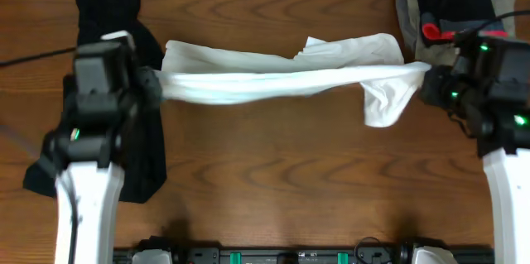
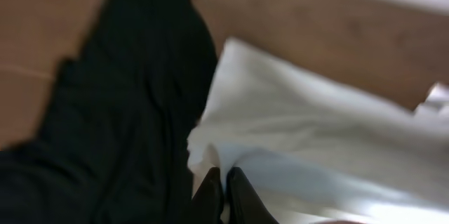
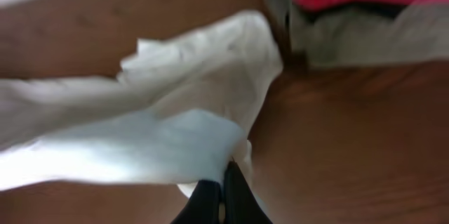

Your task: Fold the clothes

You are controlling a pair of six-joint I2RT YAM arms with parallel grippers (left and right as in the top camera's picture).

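The bunched T-shirt is also held by my right gripper, so I will lift my left gripper up and outward toward the table's far edge together with the right one, to swing the cloth open.
A white T-shirt [image 1: 281, 74] hangs stretched between my two grippers above the wooden table, bunched into a long band with a loose flap drooping at its right end [image 1: 387, 98]. My left gripper [image 1: 159, 82] is shut on the shirt's left end; in the left wrist view its fingers [image 2: 224, 182] pinch white fabric [image 2: 316, 133]. My right gripper [image 1: 426, 72] is shut on the right end, and the right wrist view shows the cloth [image 3: 154, 133] caught between the closed fingertips [image 3: 224, 175]. A black garment [image 1: 124, 90] lies under my left arm.
A pile of grey, black and red clothes [image 1: 451, 7] sits at the table's back right corner, also seen as the pile [image 3: 365, 6] in the right wrist view. Bare wooden table [image 1: 281, 165] spreads below the shirt. The front edge holds a black rail [image 1: 281, 256].
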